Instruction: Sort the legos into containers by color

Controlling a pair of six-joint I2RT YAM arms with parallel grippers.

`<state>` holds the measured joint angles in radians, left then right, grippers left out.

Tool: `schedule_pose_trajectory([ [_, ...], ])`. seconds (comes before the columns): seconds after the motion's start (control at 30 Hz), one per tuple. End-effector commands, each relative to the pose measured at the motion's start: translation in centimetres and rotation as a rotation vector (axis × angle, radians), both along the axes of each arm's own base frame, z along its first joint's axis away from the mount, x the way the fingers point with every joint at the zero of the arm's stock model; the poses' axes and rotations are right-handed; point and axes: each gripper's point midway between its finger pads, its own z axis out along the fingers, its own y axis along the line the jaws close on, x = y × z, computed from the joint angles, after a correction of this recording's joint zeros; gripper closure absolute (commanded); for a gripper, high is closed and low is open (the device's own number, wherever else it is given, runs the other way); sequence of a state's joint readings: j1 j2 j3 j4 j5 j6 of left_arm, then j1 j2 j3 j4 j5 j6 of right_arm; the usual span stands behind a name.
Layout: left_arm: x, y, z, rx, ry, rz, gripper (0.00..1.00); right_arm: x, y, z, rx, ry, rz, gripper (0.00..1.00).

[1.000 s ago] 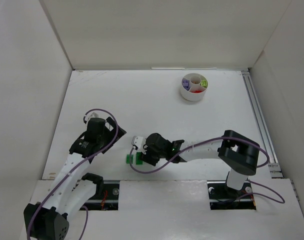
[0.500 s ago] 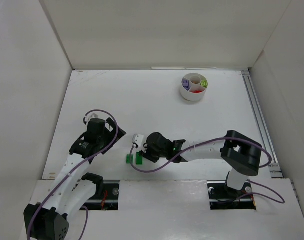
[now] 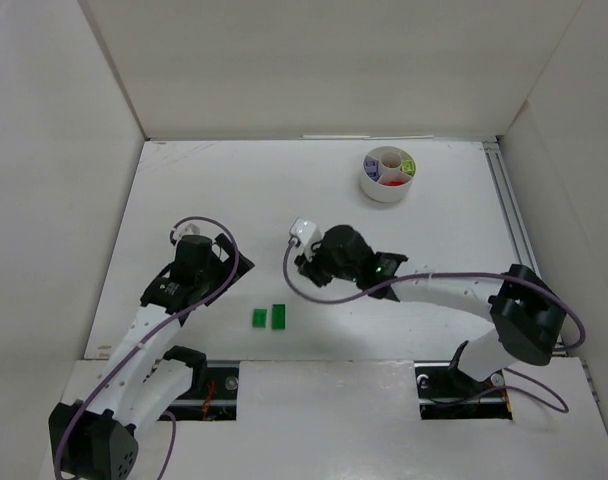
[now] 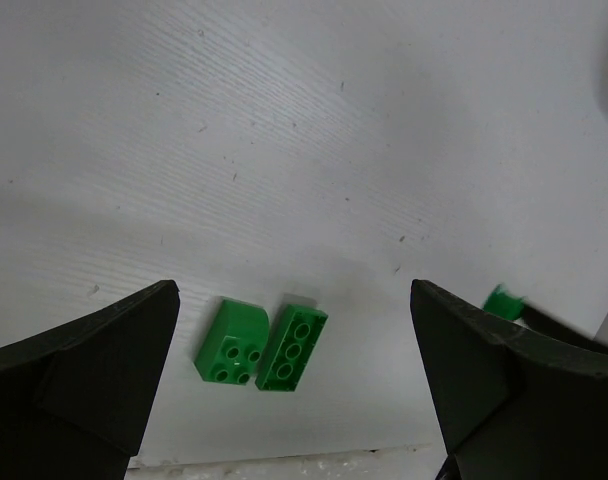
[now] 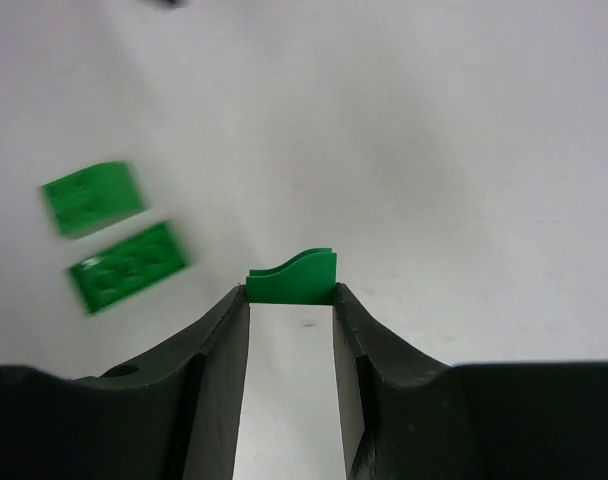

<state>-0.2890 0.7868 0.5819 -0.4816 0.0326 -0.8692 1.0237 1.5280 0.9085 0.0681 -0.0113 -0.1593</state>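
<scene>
I need to swing my right gripper outward next and let go of the small dark green curved lego over the dish's far section [image 3: 388,152], which lies outward and to its right in the top view.
My right gripper [image 3: 314,266] is shut on a small dark green curved lego [image 5: 291,277], held at its fingertips above the table. Two more dark green legos lie side by side near the table's front edge: a curved one [image 3: 259,317] and a long one [image 3: 278,316]. They also show in the left wrist view [image 4: 229,345] [image 4: 291,348] and, blurred, in the right wrist view [image 5: 92,197] [image 5: 127,265]. My left gripper [image 3: 227,268] is open and empty, above and to the left of them. The round white dish [image 3: 388,172] stands at the back right, holding lime, red and purple pieces.
White walls enclose the table on the left, back and right. A metal rail [image 3: 514,230] runs along the right side. The purple cables of both arms loop over the table's near half.
My right gripper has risen from the green legos at the front edge and moved back and to the right with one green piece in it. The left arm has barely moved.
</scene>
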Motion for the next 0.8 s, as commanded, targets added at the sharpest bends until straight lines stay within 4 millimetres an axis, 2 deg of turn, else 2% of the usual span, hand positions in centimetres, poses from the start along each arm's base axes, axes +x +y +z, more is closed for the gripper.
schedule_pose_trajectory([
  [0.0,2.0,-1.0,1.8,0.007,-0.093,-0.071,0.00,6.4,-2.7,6.7,0.128,-0.067,-0.159,0.75],
  [0.03,2.1,-1.5,1.9,-0.004,-0.100,-0.100,0.00,7.9,-3.7,7.5,0.134,-0.075,-0.198,0.75],
  [0.07,3.1,-1.7,2.8,-0.004,-0.145,-0.110,0.00,11.0,-6.0,9.3,0.156,-0.101,-0.280,0.75],
  [0.1,3.6,-2.0,3.1,-0.003,-0.149,-0.124,0.00,12.6,-7.3,9.5,0.151,-0.102,-0.325,0.75],
  [0.13,4.6,-2.2,4.2,0.005,-0.195,-0.139,0.00,15.5,-9.7,11.3,0.173,-0.127,-0.397,0.75],
  [0.17,5.0,-2.3,4.5,0.014,-0.209,-0.150,0.00,15.4,-9.7,10.2,0.147,-0.103,-0.398,0.75],
  [0.2,5.5,-2.4,4.4,0.026,-0.209,-0.161,0.00,17.9,-12.1,11.8,0.145,-0.125,-0.462,0.75],
  [0.23,5.8,-2.5,4.6,0.036,-0.210,-0.170,0.00,19.4,-13.1,10.9,0.122,-0.106,-0.495,0.75],
  [0.27,6.3,-2.5,4.9,0.056,-0.229,-0.190,0.00,20.6,-14.0,11.1,0.107,-0.113,-0.516,0.75],
  [0.3,6.9,-2.7,5.6,0.064,-0.249,-0.199,0.00,22.8,-15.9,13.0,0.116,-0.148,-0.568,0.75],
  [0.33,7.3,-2.7,5.0,0.077,-0.228,-0.208,0.00,24.0,-16.7,11.3,0.067,-0.118,-0.584,0.75],
  [0.4,8.0,-2.9,5.3,0.096,-0.229,-0.225,0.00,26.2,-18.3,11.3,0.032,-0.125,-0.631,0.75],
  [0.43,8.4,-2.9,4.5,0.110,-0.202,-0.236,0.00,27.5,-19.4,12.7,0.029,-0.137,-0.655,0.75],
  [0.47,8.7,-3.0,4.2,0.120,-0.192,-0.245,0.00,28.9,-20.0,10.8,-0.020,-0.118,-0.666,0.75],
  [0.5,8.8,-3.2,4.1,0.113,-0.184,-0.254,0.00,29.8,-20.7,10.6,-0.044,-0.121,-0.686,0.75],
  [0.53,9.3,-3.4,4.3,0.112,-0.191,-0.254,0.00,31.2,-21.3,12.0,-0.040,-0.151,-0.705,0.75],
  [0.57,9.5,-3.7,3.5,0.113,-0.174,-0.273,0.00,31.9,-21.3,9.9,-0.084,-0.120,-0.708,0.75],
  [0.6,9.7,-4.2,3.7,0.092,-0.187,-0.291,0.00,33.1,-22.0,11.2,-0.082,-0.151,-0.729,0.75],
  [0.63,9.8,-4.2,3.3,0.099,-0.179,-0.299,0.00,33.2,-22.0,9.4,-0.108,-0.118,-0.727,0.75],
  [0.67,10.2,-4.5,3.4,0.093,-0.181,-0.305,0.00,34.1,-22.7,10.3,-0.101,-0.127,-0.743,0.75],
  [0.7,10.2,-4.5,3.3,0.100,-0.184,-0.312,0.00,35.0,-23.3,9.1,-0.112,-0.114,-0.755,0.75],
  [0.73,10.3,-4.7,3.3,0.094,-0.179,-0.319,0.00,35.3,-23.2,8.9,-0.116,-0.109,-0.755,0.74],
  [0.77,10.8,-4.8,4.0,0.098,-0.203,-0.324,0.00,36.0,-23.7,9.6,-0.103,-0.126,-0.767,0.74],
])
